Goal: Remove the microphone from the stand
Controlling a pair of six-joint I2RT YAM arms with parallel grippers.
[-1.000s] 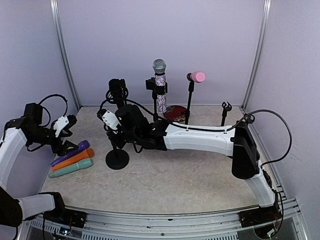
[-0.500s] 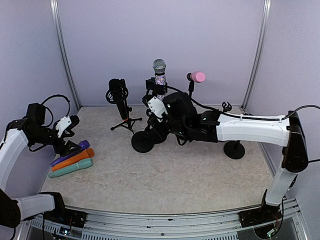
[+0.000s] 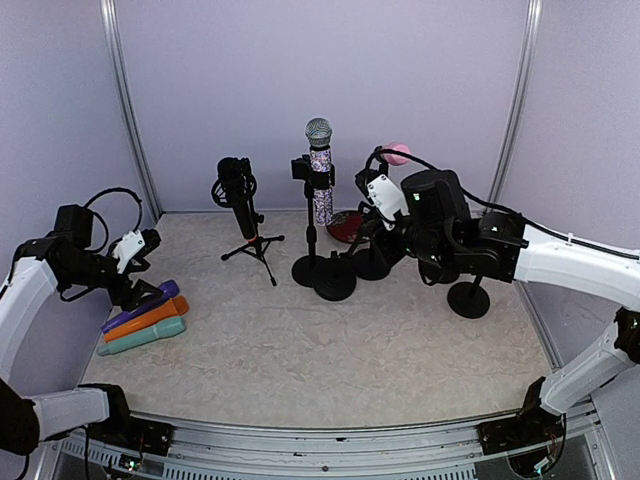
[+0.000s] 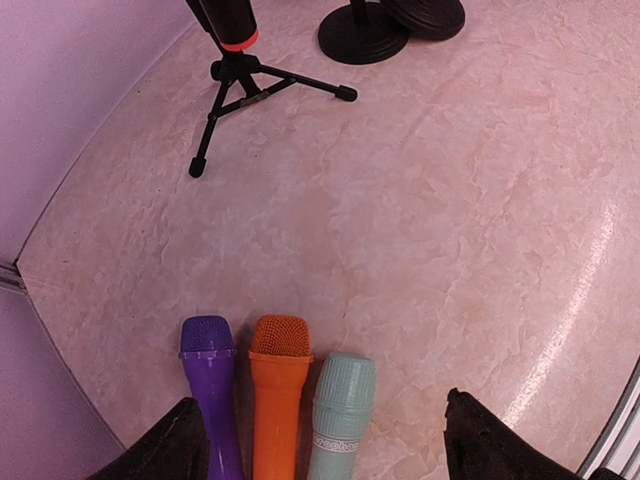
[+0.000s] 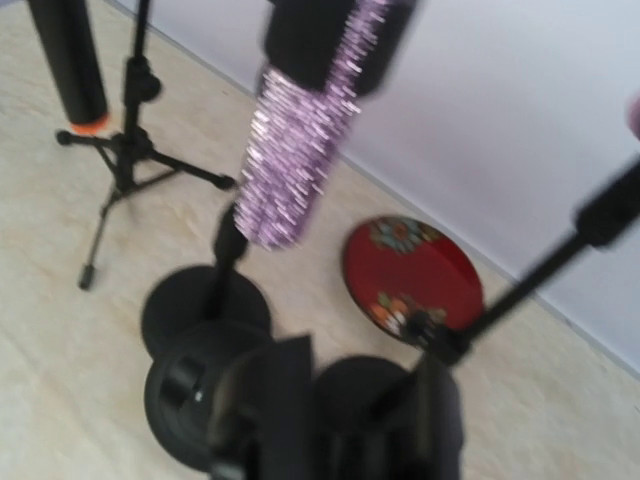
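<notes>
I should carry the held stand with my right gripper toward the right in the top view and let go of it beside the empty stand, because stand bases crowd it.
A purple glitter microphone (image 3: 320, 170) stands clipped in a black stand with a round base (image 3: 306, 270); it shows blurred in the right wrist view (image 5: 300, 130). A black microphone (image 3: 238, 190) sits on a tripod. A pink microphone (image 3: 398, 153) on a third stand is partly hidden behind my right arm. My right gripper (image 3: 362, 240) (image 5: 352, 410) is shut on an empty black stand, whose round base (image 3: 335, 280) (image 5: 190, 400) hangs tilted just over the table. My left gripper (image 3: 135, 272) (image 4: 330, 440) is open above three loose microphones: purple (image 4: 210, 380), orange (image 4: 278, 385), teal (image 4: 340, 410).
A red patterned plate (image 3: 345, 225) (image 5: 415, 270) lies by the back wall. Another empty round-base stand (image 3: 468, 298) stands at the right. The tripod legs (image 4: 250, 90) spread at the back left. Stand bases crowd together near the middle.
My right arm has swung from the left-centre to the right, carrying the empty stand to just beside the glitter microphone's stand. The left arm has stayed nearly still.
</notes>
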